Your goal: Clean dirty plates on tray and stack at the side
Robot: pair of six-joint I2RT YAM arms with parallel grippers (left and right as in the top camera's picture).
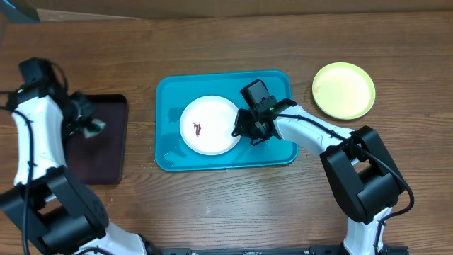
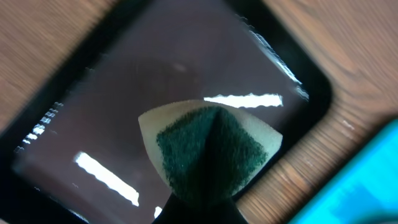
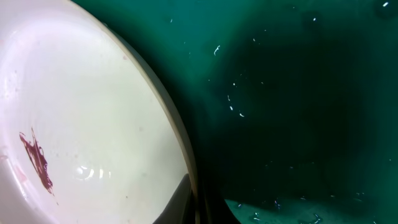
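The robot should next carry the green-and-cream sponge [image 2: 208, 152] with its left gripper down into the black tray, onto the glossy bottom of the black tray below the sponge.
One white plate [image 1: 205, 127] with a small dark red smear [image 1: 198, 128] lies on the turquoise tray [image 1: 170, 92]. My right gripper [image 1: 238, 131] is at the plate's right edge, shut on the rim. In the right wrist view one dark finger [image 3: 180, 200] lies over the white plate [image 3: 81, 112], just inside its rim, with the tray floor [image 3: 298, 93] beyond. A yellow-green plate [image 1: 343, 90] sits on the table, right of the tray. My left gripper [image 1: 90, 126] hangs over the black tray, shut on a green-and-cream sponge [image 2: 208, 152].
A smaller black tray [image 1: 99, 152] lies at the left, beneath the sponge, with glare on its glossy floor [image 2: 124, 93]. A corner of the turquoise tray [image 2: 367, 180] shows at the lower right of the left wrist view. Wood table surrounds both trays.
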